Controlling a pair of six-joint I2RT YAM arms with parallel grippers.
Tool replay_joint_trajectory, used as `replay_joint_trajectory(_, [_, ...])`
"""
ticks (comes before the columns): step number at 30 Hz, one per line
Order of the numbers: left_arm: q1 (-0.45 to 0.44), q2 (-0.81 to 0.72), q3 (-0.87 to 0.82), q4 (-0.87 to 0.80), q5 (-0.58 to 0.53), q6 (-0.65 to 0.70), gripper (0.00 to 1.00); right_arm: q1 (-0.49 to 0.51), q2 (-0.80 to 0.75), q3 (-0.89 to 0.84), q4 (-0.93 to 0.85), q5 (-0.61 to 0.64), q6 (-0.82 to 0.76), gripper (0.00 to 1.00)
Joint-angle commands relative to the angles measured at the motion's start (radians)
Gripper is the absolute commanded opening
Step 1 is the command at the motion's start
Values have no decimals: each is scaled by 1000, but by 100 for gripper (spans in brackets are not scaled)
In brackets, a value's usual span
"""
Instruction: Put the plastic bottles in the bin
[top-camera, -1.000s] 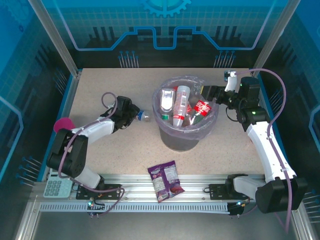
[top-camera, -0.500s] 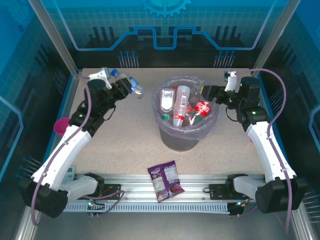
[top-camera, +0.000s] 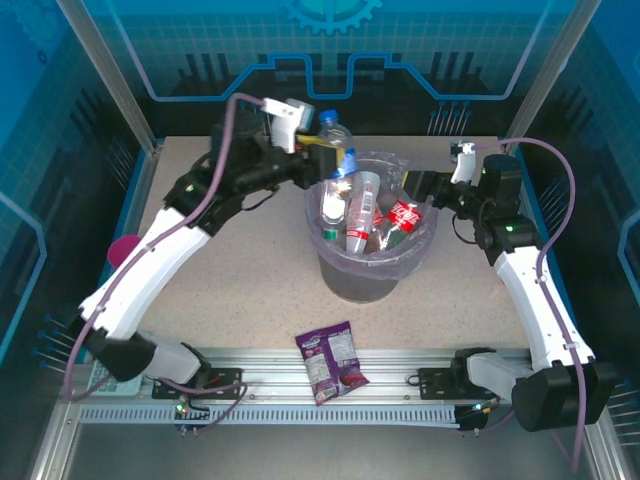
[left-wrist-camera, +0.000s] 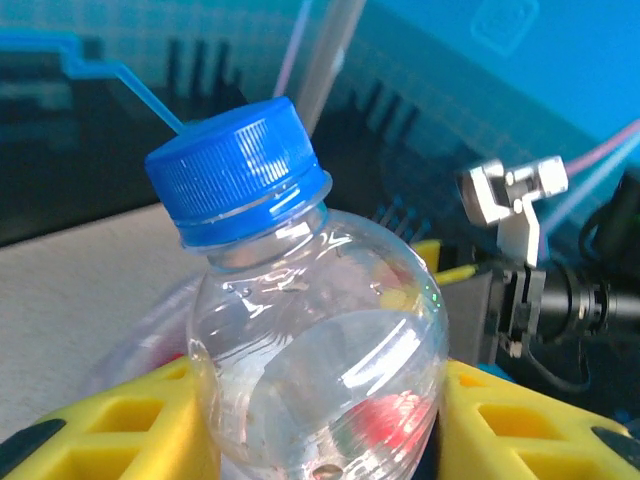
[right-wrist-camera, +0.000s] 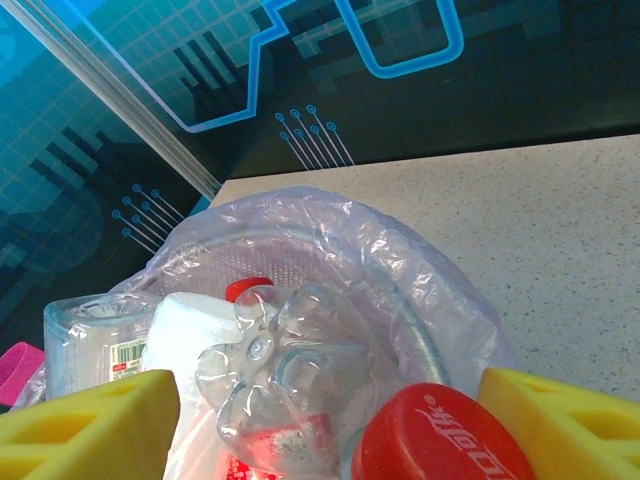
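Observation:
The blue-capped bottle hangs over the rim of the bin, so my left gripper needs to tilt down next and lower over the bottles in the bin's middle (top-camera: 374, 212) to let go of that bottle.
A clear plastic bottle (left-wrist-camera: 320, 340) with a blue cap (left-wrist-camera: 238, 170) is pinched between the yellow fingers (left-wrist-camera: 110, 425) of my left gripper (left-wrist-camera: 320, 420), which is shut on it. From above, this bottle (top-camera: 336, 130) and the left gripper (top-camera: 335, 152) hang over the back-left rim of the bin (top-camera: 345, 275). The grey bin is lined with a lavender bag (right-wrist-camera: 400, 260) and holds several bottles, mostly red-labelled (top-camera: 403, 214). My right gripper (top-camera: 426, 190) is open at the bin's right rim. Below its spread fingers (right-wrist-camera: 90, 425) lie a red cap (right-wrist-camera: 440, 440) and a clear bottle base (right-wrist-camera: 285, 365).
A purple snack packet (top-camera: 333, 362) lies near the front rail. A pink object (top-camera: 120, 250) sits at the table's left edge, by the left arm's lower link. Blue panelled walls and metal posts close in the table on three sides.
The left arm has lifted the blue-capped bottle off the table at the left and swung it up and right to the bin's back-left rim. The right arm has not moved.

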Motion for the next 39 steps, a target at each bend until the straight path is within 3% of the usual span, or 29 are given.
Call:
replay_joint_trajectory(1, [-19,68,67,-137,113,60,37,20,-23,2,-1,13,4,79])
replay_joint_trajectory(14, [-104,221,132,-227,215,87,36,26,-6,1,14,14,6,79])
replay_joint_trajectory(21, [-127,327,216,-339,108,119,38,31,-3,4,16,16,5,79])
replay_joint_trajectory(25, [-141,362,241,-382,11,137,47,31,-2,6,17,14,4,79])
replay_joint_trajectory(32, [-141,322,202,-309,11,128,69,32,16,73,1,7,-16,80])
replay_joint_trajectory(39, [-141,277,178,-261,-10,122,74,32,25,104,-30,48,-45,81])
